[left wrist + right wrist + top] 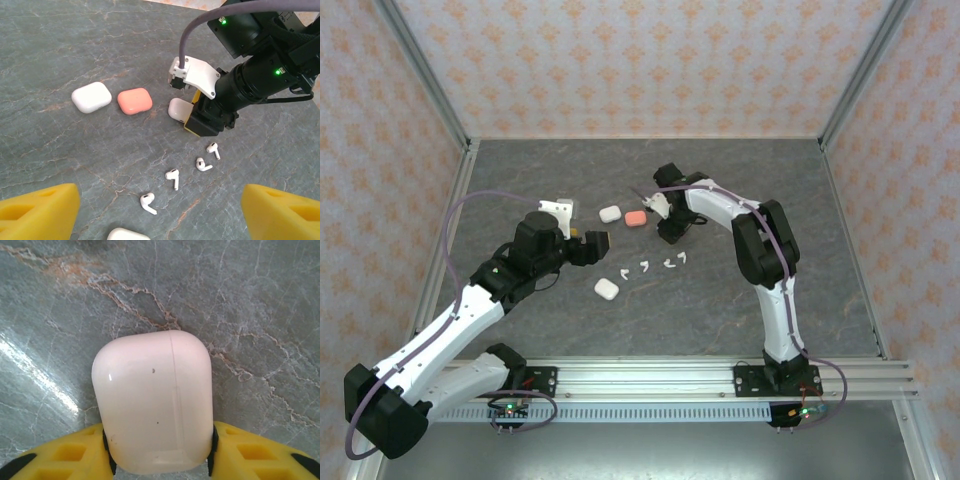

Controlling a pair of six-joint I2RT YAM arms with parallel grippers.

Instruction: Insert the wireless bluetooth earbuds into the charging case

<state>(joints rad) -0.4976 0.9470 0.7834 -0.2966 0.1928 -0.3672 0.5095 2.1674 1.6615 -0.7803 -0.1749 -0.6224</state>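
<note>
Next, the left gripper swings toward the right gripper, tilts level and closes on the white charging case's exposed end (177,109), because it sticks out clear of the yellow fingers.
My right gripper (160,452) is shut on a white charging case (155,395), with its yellow fingers (65,457) pressing both sides while the closed case rests on the table. From above, this gripper (666,226) sits just right of the coral case (635,218). Several white earbuds (173,177) lie in a loose row on the table, one at the near left (148,203) and one at the far right (213,149). My left gripper (160,212) hovers open above them with nothing between its fingers. It is left of the row (600,244).
A white case (91,97) and the coral case (134,101) lie side by side to the left of the held case (177,108). Another white case (606,289) lies nearer, below the earbuds. A white bracket (558,209) stands behind the left arm.
</note>
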